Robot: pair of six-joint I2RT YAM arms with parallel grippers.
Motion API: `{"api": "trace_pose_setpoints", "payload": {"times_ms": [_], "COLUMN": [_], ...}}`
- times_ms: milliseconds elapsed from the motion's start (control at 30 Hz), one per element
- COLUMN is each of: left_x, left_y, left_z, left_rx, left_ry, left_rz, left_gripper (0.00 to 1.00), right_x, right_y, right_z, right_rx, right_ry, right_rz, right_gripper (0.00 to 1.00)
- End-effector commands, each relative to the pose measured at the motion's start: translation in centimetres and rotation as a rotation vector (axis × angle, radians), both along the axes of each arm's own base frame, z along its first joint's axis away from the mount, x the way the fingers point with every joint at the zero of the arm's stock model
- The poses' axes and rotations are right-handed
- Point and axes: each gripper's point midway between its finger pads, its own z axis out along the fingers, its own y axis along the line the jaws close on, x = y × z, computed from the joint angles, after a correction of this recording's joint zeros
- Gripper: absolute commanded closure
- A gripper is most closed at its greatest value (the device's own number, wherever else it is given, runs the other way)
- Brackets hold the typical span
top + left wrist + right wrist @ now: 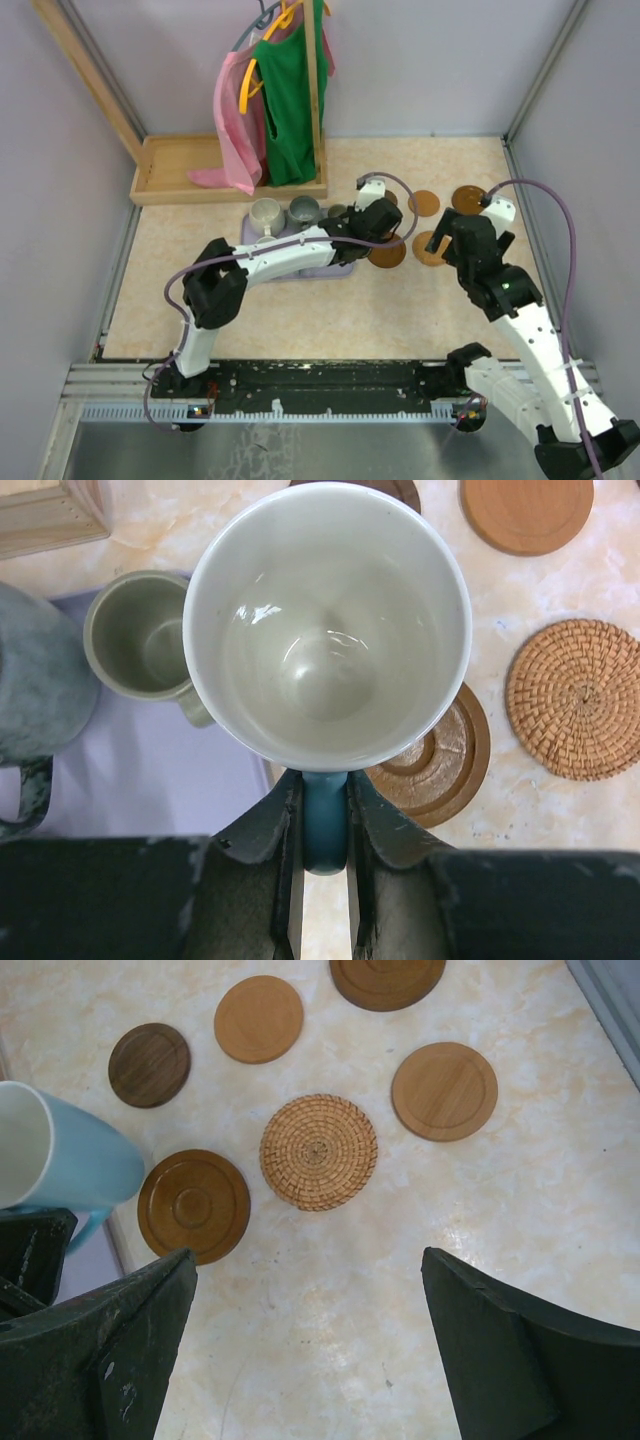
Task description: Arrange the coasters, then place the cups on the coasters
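Note:
The empty dark walnut coaster is outward and below, so next my left gripper needs to carry the cup outward, lower it onto the coaster and let go of the cup's handle.
My left gripper (325, 785) is shut on the blue handle of a white and light blue cup (327, 630). The cup hangs upright over the back left edge of a ringed brown coaster (440, 760), beside the lavender tray (130, 790). Several round coasters lie in a loose cluster in the right wrist view: a woven one (318, 1151), the ringed brown one (194, 1205), a dark walnut one (149, 1064) and pale wooden ones (444, 1091). My right gripper (310, 1260) hovers open over bare table just in front of them, holding nothing. A grey-green cup (140, 635) and a dark grey cup (30, 680) stand on the tray.
A wooden clothes stand (190, 170) with green and pink garments (285, 90) occupies the back left. Grey walls close in the table on three sides. My left arm (280, 255) stretches across the tray toward the coasters.

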Motion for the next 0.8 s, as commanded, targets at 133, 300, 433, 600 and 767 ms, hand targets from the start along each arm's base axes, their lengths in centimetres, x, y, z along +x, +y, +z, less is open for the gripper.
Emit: {"api": "trace_pose_setpoints", "payload": {"times_ms": [133,300,433,600,767], "left_x": [4.5,6.3,7.6,8.8,9.5], "left_y": [-1.3,-1.8,-2.4,-3.2,-3.9], "left_z": [4.5,4.9,5.0,4.6,4.2], "left_rx": [-0.107,-0.100,-0.107,-0.121,-0.114], "left_ry": [-0.108,-0.134,-0.144,-0.142,-0.151], "left_rz": [0.043,0.040,0.033,0.021,0.009], "left_gripper": [1.00,1.00,1.00,1.00,1.00], "right_x": [0.3,0.3,0.2,0.0,-0.1], "right_y": [-1.4,-0.9,-0.9,-1.1,-1.2], "right_z": [-0.5,-2.0,-2.0,-2.2,-2.5], "right_rx": [0.009,0.049,0.058,0.050,0.048], "right_ry": [0.003,0.031,0.017,0.020,0.031], "right_rz": [-0.077,-0.065,-0.065,-0.070,-0.070], "right_gripper": [0.06,0.06,0.06,0.06,0.06]}}
